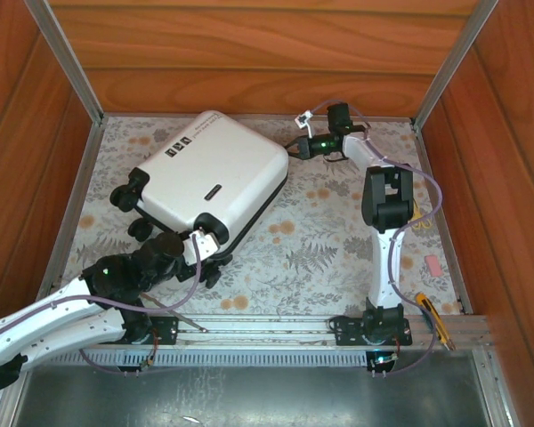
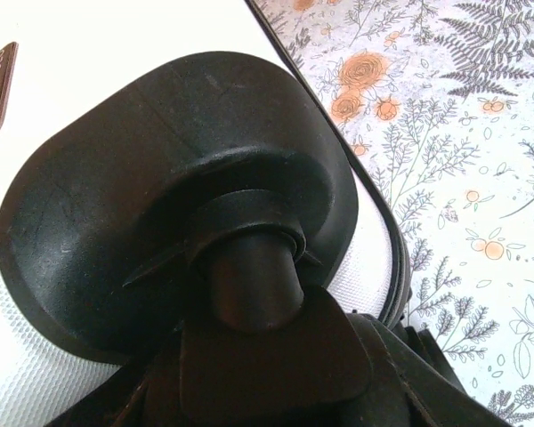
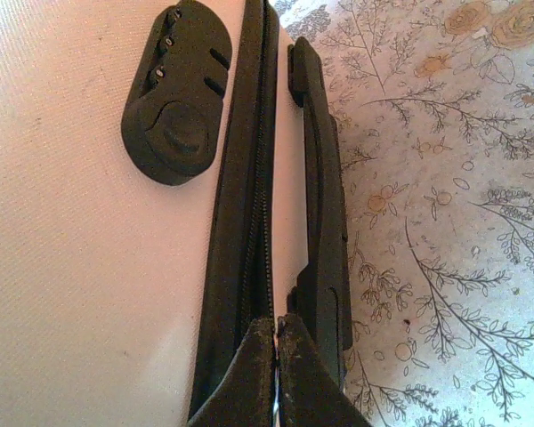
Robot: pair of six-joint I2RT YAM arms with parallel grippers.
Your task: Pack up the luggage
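I will ease my right gripper outward next, beside the luggage's side handle, and open its fingers to let go of the thin metal zipper pull, which is between its closed fingers.
The luggage, a white hard-shell suitcase, lies flat and closed at the back left of the floral table. My left gripper is pressed against its near corner by a black wheel. In the left wrist view the black wheel mount and its stem crowd the lens, so the fingers cannot be told apart. My right gripper is at the suitcase's right edge. In the right wrist view its fingertips are shut on a thin metal zipper pull on the black zipper line, between the lock and the side handle.
A yellow utility knife lies on the front right rail and a pink eraser sits near the right wall. Wooden walls close in the table on three sides. Bare floral cloth lies between the suitcase and the right arm.
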